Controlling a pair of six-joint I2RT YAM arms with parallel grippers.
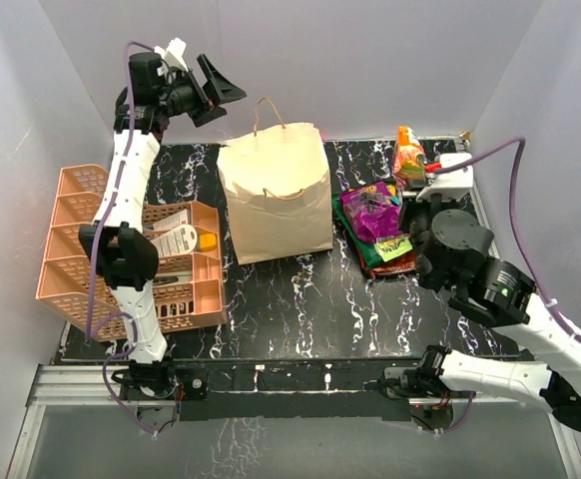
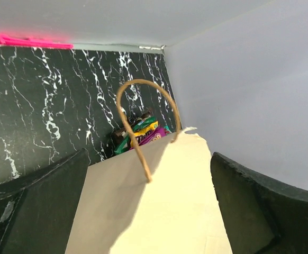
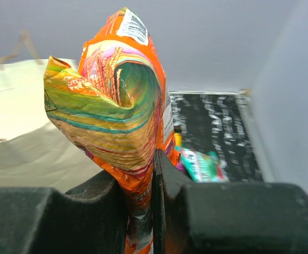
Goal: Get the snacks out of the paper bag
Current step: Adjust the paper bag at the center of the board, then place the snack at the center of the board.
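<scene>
Next, the right gripper swings toward the side, tips downward and lowers the orange packet there, since bare table (image 1: 463, 204) (image 3: 236, 149) shows between the packet and that side.
The tan paper bag (image 1: 276, 195) stands upright mid-table with its looped handles up. My left gripper (image 1: 216, 95) hovers open and empty above the bag's back left corner. In the left wrist view the bag (image 2: 154, 206) lies between the spread fingers (image 2: 37, 206). My right gripper (image 1: 425, 178) is shut on an orange striped snack packet (image 1: 408, 152), held upright above the table right of the bag. The packet (image 3: 117, 106) is pinched at its lower end. A pile of snacks (image 1: 375, 225), magenta-purple, green and brown, lies right of the bag.
An orange mesh basket (image 1: 71, 264) with white tubes and a bottle stands left of the bag. A teal packet (image 3: 201, 164) lies behind the held packet. Grey walls close in at the back and both sides. A pink strip (image 2: 32, 41) runs along the far wall's base.
</scene>
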